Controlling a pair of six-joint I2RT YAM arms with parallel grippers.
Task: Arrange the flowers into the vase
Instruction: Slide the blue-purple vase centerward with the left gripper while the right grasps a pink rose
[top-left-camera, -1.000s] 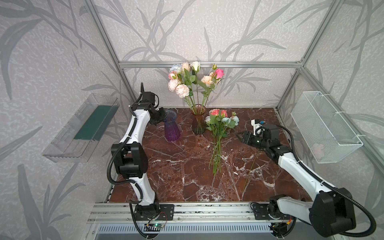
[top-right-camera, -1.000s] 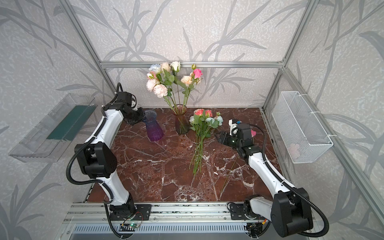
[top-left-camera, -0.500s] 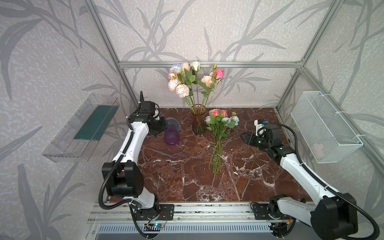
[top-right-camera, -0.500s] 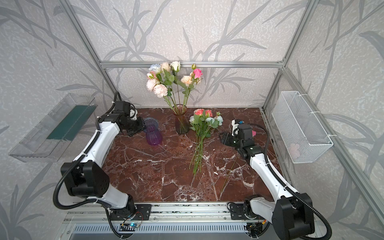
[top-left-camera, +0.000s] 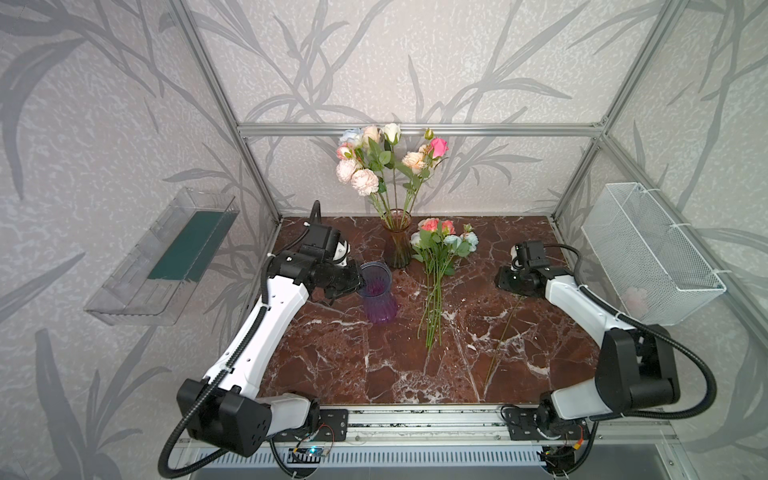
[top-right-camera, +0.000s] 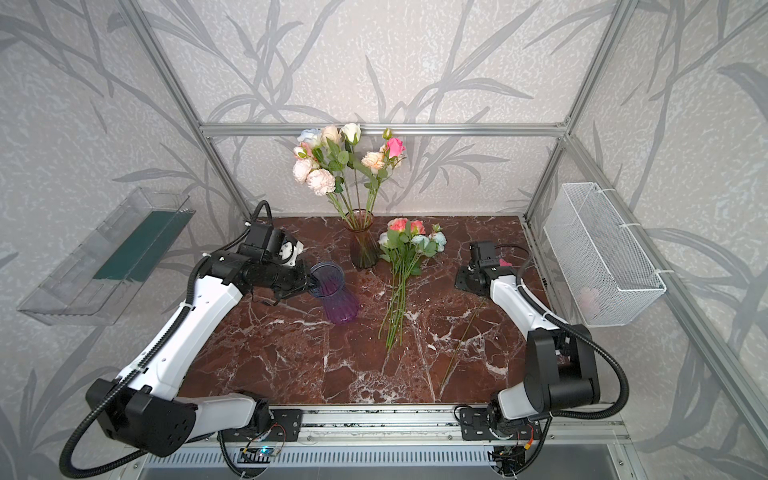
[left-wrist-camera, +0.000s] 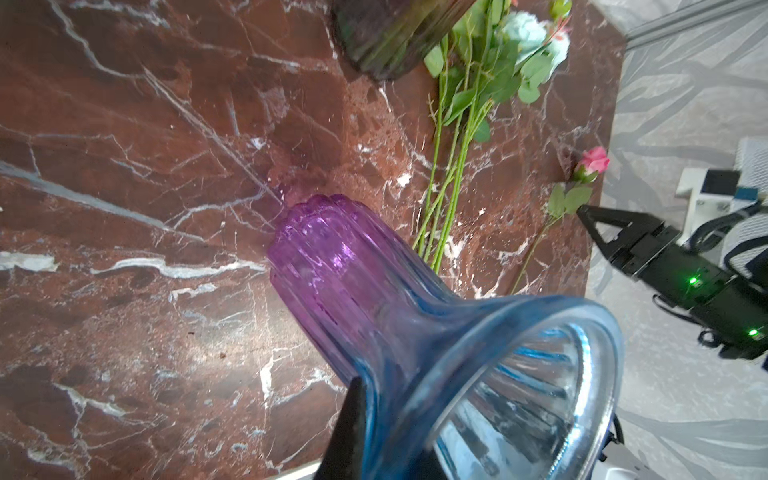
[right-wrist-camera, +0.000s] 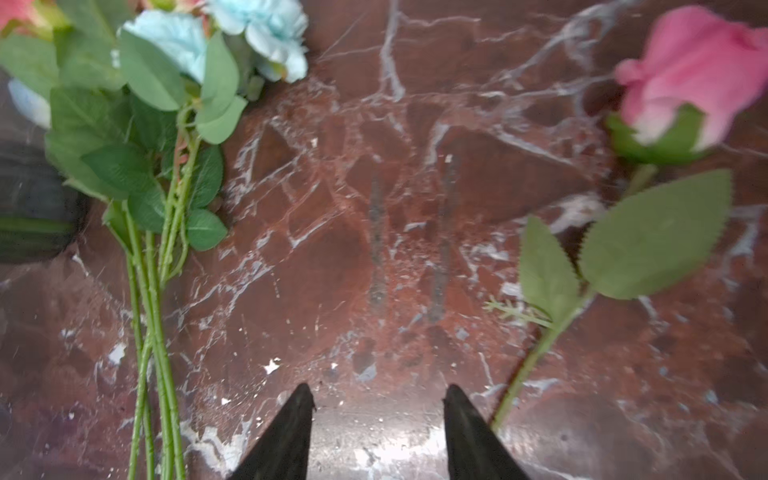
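Observation:
The left gripper moves back and toward the loose flowers' stem ends next. It then sets the purple vase upright beside them and releases it, because the marble there is bare.
My left gripper (top-left-camera: 360, 283) (left-wrist-camera: 382, 440) is shut on the flared blue rim of a purple glass vase (top-left-camera: 377, 297) (top-right-camera: 336, 297) (left-wrist-camera: 353, 266), which leans left of centre. Behind it a brown glass vase (top-left-camera: 397, 249) (top-right-camera: 362, 249) holds several tall flowers (top-left-camera: 376, 164). A bunch of flowers (top-left-camera: 440, 253) (top-right-camera: 405, 249) (right-wrist-camera: 166, 124) lies on the marble table (top-left-camera: 332, 361) at the middle. A single pink rose (right-wrist-camera: 690, 70) (left-wrist-camera: 594, 160) lies to the right. My right gripper (top-left-camera: 509, 282) (right-wrist-camera: 376, 403) hovers open beside its stem (top-left-camera: 505, 332), nothing between the fingers.
A clear plastic tray (top-left-camera: 162, 257) hangs on the left wall and a white wire basket (top-left-camera: 648, 253) on the right wall. Aluminium frame posts (top-left-camera: 257, 166) stand at the back corners. Both arm bases sit along the front rail (top-left-camera: 415, 419).
My left arm has carried the purple vase from the back left toward the front and the middle. My right gripper has moved down and across and its fingers have narrowed a little.

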